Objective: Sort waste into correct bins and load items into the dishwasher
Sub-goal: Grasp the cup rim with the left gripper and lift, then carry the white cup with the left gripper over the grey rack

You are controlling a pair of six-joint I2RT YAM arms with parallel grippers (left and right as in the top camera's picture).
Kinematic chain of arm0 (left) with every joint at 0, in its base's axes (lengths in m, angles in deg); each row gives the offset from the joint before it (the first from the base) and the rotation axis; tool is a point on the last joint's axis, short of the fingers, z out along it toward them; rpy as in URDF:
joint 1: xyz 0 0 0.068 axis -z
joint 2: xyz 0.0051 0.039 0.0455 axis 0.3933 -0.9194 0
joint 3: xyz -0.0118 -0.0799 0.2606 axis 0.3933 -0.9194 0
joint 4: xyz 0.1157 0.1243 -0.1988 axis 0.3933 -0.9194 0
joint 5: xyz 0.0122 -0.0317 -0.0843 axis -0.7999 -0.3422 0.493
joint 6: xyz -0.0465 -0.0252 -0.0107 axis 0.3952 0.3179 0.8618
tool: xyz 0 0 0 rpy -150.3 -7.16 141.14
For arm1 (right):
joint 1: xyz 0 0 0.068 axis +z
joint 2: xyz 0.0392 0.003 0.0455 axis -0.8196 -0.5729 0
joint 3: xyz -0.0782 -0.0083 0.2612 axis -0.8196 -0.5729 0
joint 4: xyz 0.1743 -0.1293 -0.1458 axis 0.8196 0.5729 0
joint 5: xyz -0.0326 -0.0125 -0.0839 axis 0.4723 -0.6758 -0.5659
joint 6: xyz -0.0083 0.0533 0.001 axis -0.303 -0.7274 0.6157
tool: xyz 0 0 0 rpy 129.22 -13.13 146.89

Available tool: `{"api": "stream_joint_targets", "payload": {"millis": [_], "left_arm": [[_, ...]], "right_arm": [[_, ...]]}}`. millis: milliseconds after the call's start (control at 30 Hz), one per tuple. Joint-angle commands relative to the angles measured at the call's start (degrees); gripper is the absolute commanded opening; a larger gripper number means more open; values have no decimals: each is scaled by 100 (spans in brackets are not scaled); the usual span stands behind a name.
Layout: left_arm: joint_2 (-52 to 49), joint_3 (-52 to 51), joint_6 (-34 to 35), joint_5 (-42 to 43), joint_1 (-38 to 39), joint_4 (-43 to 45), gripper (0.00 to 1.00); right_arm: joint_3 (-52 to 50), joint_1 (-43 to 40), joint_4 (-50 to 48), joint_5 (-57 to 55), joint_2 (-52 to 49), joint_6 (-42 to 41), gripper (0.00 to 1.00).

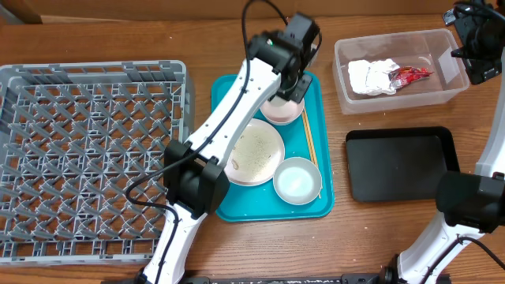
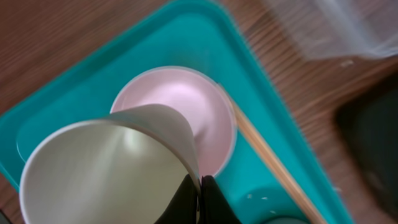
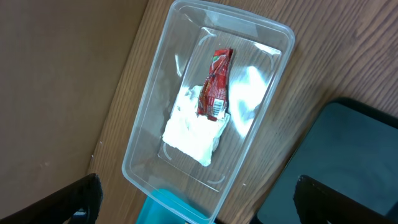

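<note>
The robot's left gripper needs to lift next, turn sideways, lower the cup into the rack's far corner [image 1: 151,96] beside the teal tray and let go, because the dish rack is empty.
My left gripper [image 2: 200,199] is shut on the rim of the small white cup [image 2: 106,174] and holds it tilted just above the pinkish saucer [image 2: 186,106]. In the overhead view this gripper [image 1: 292,79] is over the saucer [image 1: 282,113] at the far end of the teal tray [image 1: 229,207]. The white plate [image 1: 254,151] carries whitish crumbs, with the pale bowl [image 1: 297,180] and the chopsticks [image 1: 310,142] beside it. The clear tub [image 3: 149,124] holds the napkin [image 3: 193,134] and red wrapper [image 3: 216,84]. My right gripper [image 3: 199,202] is open and empty above the tub.
The grey dish rack [image 1: 91,158] fills the left of the table. The black tray [image 1: 401,164] lies in front of the clear tub [image 1: 398,99] on the right. The left arm stretches across the teal tray's left side.
</note>
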Motion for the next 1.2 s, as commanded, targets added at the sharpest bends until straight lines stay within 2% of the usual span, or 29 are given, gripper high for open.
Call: {"api": "stream_joint_targets", "payload": {"millis": [0,100,200,333,433,567,867,1167], "left_arm": [[57,1069,304,944,-245,-308,4],[57,1694,315,1950,-726,-603,4],[57,1867,271,3224,-1467,-732,4],[52,1668,271,4647,-2671,-1012,4],[52,1419,214,5259,-3504,-1215,4],[50,894,-442,6402,-4463,-1390,4],[46,-833,-1355,7912,-5458,-1434,4],[46,-1856,-2111,8153,-5954,-1349,4]], "right_arm": [[15,-11,-9,-57,4,4,100],[15,-11,-9,-59,4,4,100],[15,-11,-9,-57,4,4,100],[15,-11,-9,-57,4,4,100],[15,-11,-9,-57,4,4,100],[15,-11,-9,-59,4,4,100],[15,-11,-9,-57,4,4,100],[15,-11,-9,-59,4,7,100]]}}
